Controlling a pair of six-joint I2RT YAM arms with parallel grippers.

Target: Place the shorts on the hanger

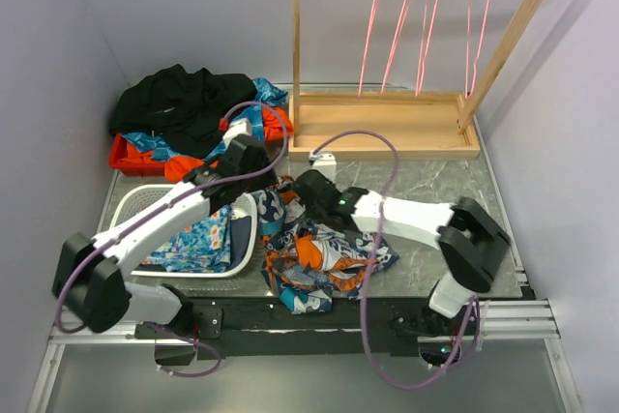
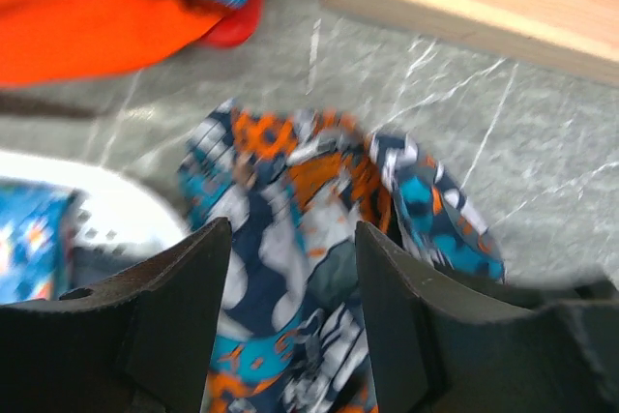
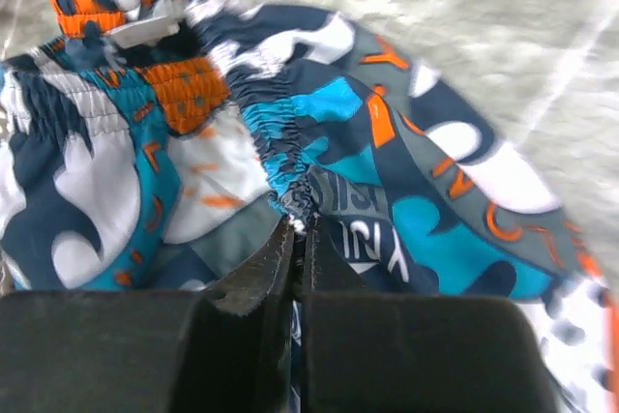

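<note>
My right gripper should lift, move right in the top view over the bare tabletop and release the shorts' waistband, as the shorts [image 1: 324, 258] lie crumpled.
The printed shorts [image 1: 324, 258] lie crumpled on the table between the two arms, teal, orange, white and navy. My right gripper [image 3: 300, 229] is shut on the gathered elastic waistband of the shorts [image 3: 290, 142]. My left gripper [image 2: 293, 239] is open and empty, its jaws wide apart just above another part of the shorts [image 2: 309, 210]. In the top view the left gripper [image 1: 253, 163] sits at the shorts' upper left edge and the right gripper [image 1: 308, 189] at their top. Several pink wire hangers [image 1: 426, 21] hang from the wooden rack at the back.
A white basket [image 1: 135, 202] holding a blue flowered cloth [image 1: 193, 239] stands at the left. A black garment [image 1: 179, 99] lies over an orange bin [image 1: 135, 157] at the back left. The wooden rack base [image 1: 382, 128] fills the back centre.
</note>
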